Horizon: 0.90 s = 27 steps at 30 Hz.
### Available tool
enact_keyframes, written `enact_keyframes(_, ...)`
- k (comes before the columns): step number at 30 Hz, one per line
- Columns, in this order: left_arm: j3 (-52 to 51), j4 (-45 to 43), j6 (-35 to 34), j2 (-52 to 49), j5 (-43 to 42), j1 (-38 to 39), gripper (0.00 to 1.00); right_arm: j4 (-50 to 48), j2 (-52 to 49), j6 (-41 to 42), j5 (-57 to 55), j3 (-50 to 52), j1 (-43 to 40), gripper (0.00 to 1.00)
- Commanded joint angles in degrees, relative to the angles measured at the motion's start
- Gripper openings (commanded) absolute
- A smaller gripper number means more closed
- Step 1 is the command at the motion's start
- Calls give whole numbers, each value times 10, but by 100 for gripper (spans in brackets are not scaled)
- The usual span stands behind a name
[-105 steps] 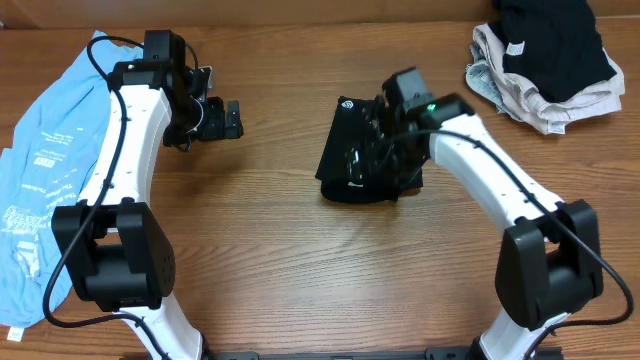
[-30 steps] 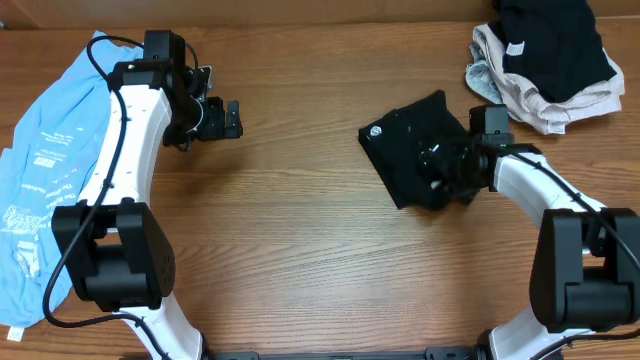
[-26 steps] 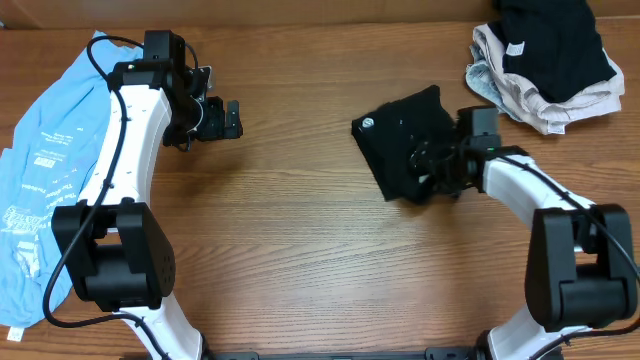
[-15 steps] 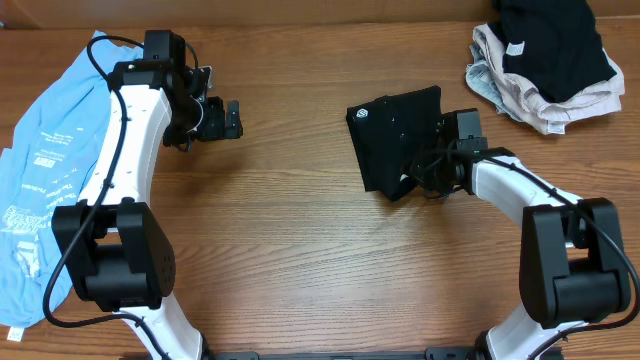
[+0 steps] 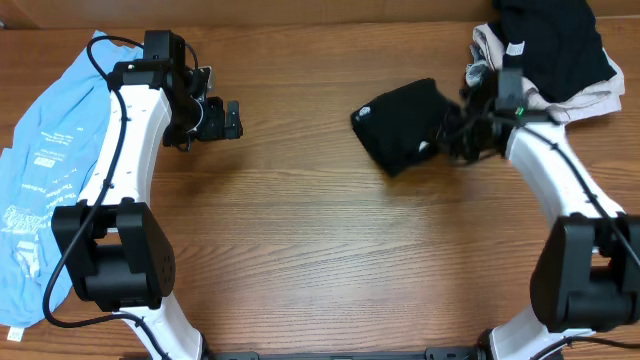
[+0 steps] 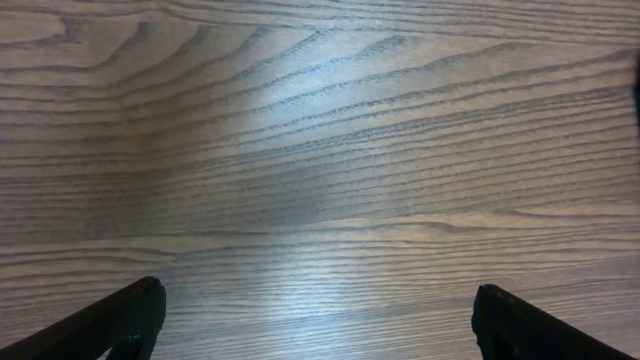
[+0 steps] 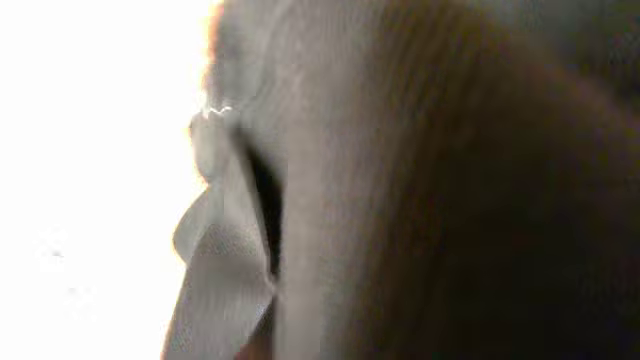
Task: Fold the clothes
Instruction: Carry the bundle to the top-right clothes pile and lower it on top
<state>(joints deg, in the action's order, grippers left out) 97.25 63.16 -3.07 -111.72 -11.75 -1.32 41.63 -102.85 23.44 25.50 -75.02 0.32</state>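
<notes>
The pile's black top (image 5: 553,48) is outward of the robot's right gripper and to its right in the overhead view, so next the robot carries the folded garment (image 5: 398,122) onto it and lets go.
A folded black garment (image 5: 398,122) with a small white logo hangs from my right gripper, lifted off the table right of centre. My right gripper (image 5: 452,136) is at the garment's right edge, shut on the fabric. The right wrist view is filled by blurred cloth (image 7: 420,200) pressed close to the camera, and its fingers are hidden. My left gripper (image 5: 226,118) hovers at the upper left, open, with only bare wood between its fingertips (image 6: 135,305). More clothes sit in a pile (image 5: 548,60) at the back right, black over beige.
A light blue printed garment (image 5: 40,170) lies spread along the left edge, partly under my left arm. The pile at the back right is just behind my right wrist. The wooden table (image 5: 300,250) is bare in front.
My right gripper has shut on the black garment and dragged it back and to the right, toward the pile, bunching it. The left arm has not moved.
</notes>
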Motion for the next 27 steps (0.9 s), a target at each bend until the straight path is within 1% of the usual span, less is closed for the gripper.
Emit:
enact_keyframes(1, -3, 0, -4, -4, -3, 3, 100, 56, 38, -59, 16, -134, -1, 4)
enact_keyframes(3, -3, 0, -4, -4, -3, 3, 100, 72, 38, -59, 16, -182, -4, 4)
enact_keyframes(6, -3, 0, -4, -4, -3, 3, 100, 65, 38, -59, 11, -232, -10, 4)
enact_keyframes(13, -3, -4, -4, -4, -3, 3, 100, -8, 38, -89, 11, -303, -44, 4)
enact_keyframes(17, -3, -7, -4, -4, 0, 3, 100, -73, 38, -89, 12, -320, -81, 4)
enact_keyframes(21, -3, -18, -4, -4, -1, 3, 100, -174, 30, -89, 35, -320, -115, 4)
enact_keyframes(23, -3, -27, -4, -4, -1, 3, 100, -243, 13, -84, 52, -320, -127, 4)
enact_keyframes(27, -3, -33, -4, -4, -1, 3, 100, -318, -26, -83, 57, -320, -133, 4)
